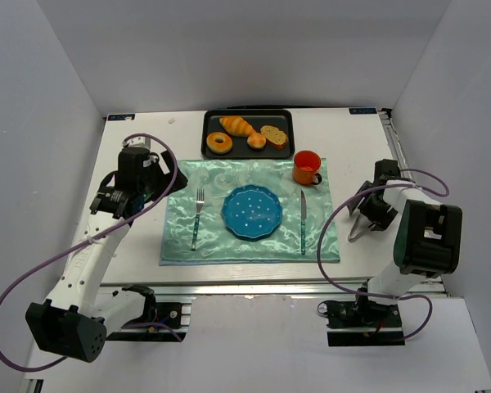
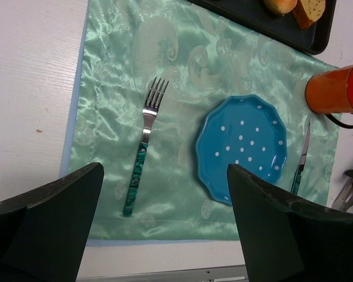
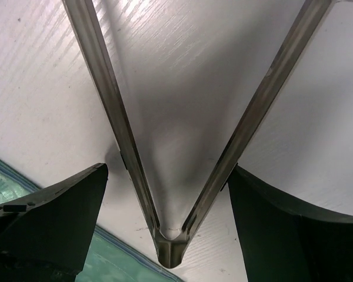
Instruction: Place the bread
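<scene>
The right gripper carries the tongs outward next, to the left in the top view, and closes around the bread, since the tongs' arms lie between its fingers.
The bread, a small round golden-brown bun [image 1: 256,141], lies in the black tray [image 1: 280,116] at the back, between the donut [image 1: 219,144] and the seeded slice [image 1: 274,135]; its edge shows at the top of the left wrist view [image 2: 279,4]. My left gripper [image 1: 151,182] hovers over the mat's left side, open and empty [image 2: 165,235]. My right gripper [image 1: 367,214] is low over the table right of the mat, open, with its fingers either side of metal tongs [image 3: 170,249] that lie spread in a V.
A blue dotted plate [image 1: 229,214] sits mid-mat on the green placemat [image 1: 180,246], with a fork [image 1: 198,214] to its left and a knife [image 1: 303,219] to its right. An orange mug [image 1: 307,168] stands at the mat's back right. A croissant [image 1: 236,125] lies in the tray.
</scene>
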`<state>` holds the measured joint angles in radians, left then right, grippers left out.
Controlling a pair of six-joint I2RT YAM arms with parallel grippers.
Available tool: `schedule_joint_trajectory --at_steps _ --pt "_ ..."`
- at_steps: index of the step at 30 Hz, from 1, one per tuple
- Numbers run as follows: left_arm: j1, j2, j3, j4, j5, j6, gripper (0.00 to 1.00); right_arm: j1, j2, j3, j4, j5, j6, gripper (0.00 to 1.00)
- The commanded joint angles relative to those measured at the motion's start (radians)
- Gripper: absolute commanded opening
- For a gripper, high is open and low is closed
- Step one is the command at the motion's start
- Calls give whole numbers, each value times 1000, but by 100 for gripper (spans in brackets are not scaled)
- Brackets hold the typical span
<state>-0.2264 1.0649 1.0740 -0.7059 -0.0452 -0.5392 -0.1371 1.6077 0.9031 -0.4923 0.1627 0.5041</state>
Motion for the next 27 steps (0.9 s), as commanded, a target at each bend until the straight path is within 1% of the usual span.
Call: schedule_joint_trajectory --at_steps 1,3,4,5,6,8,9,12,13,15,16,17,18,19,20,21,22,23,24,25,26,27 --pt "-5 -3 -2 -26 -21 16 98 -12 63 33 69 37 17 89" --pt "-5 -3 0 -35 -22 19 98 -12 83 36 77 40 11 89" --pt "-4 -3 0 -37 -25 21 98 -12 86 36 80 40 1 85" --pt "-5 -3 1 -40 -28 22 97 -12 90 36 80 40 -4 79" --pt "-4 -3 1 -43 -28 22 97 -12 90 37 69 44 -4 62" --pt "-5 -5 3 -46 -33 25 97 -12 78 34 58 54 -7 54" --pt "-5 -5 4 -44 -36 25 98 -12 54 37 43 57 -9 52" --pt "-5 0 17 -41 -38 27 97 -12 -21 75 -15 92 -28 49" --pt "-5 0 21 -40 -39 28 97 -12 -47 92 -72 106 -35 47" --pt "-5 1 32 -32 -38 27 97 -12 -127 170 -133 123 -53 47" --pt "-4 1 35 -27 -38 27 97 -12 -155 204 -197 110 -58 47" --pt "-5 3 40 -21 -38 27 97 -10 -204 277 -225 97 -64 47" --pt "-5 4 43 -17 -38 25 97 -9 -224 316 -245 77 -67 47" --pt "-5 6 44 -14 -38 24 97 -6 -241 351 -258 22 -68 48" --pt "-5 7 44 -10 -36 22 95 -2 -253 426 -287 -7 -68 48" --pt "-5 9 47 0 -27 22 85 10 -259 465 -301 -35 -73 48" --pt "-7 10 49 3 -24 21 83 19 -250 505 -316 -55 -76 48" --pt "-7 12 50 9 -22 18 82 28 -240 545 -350 -105 -81 48" --pt "-8 12 56 11 -21 16 82 49 -206 627 -365 -130 -88 48" --pt "-8 13 61 11 -21 15 82 62 -184 669 -380 -150 -91 48" --pt "-10 20 66 11 -22 13 82 77 -139 710 -399 -208 -99 48" --pt "-11 23 72 10 -31 13 84 114 -114 797 -407 -222 -105 48"
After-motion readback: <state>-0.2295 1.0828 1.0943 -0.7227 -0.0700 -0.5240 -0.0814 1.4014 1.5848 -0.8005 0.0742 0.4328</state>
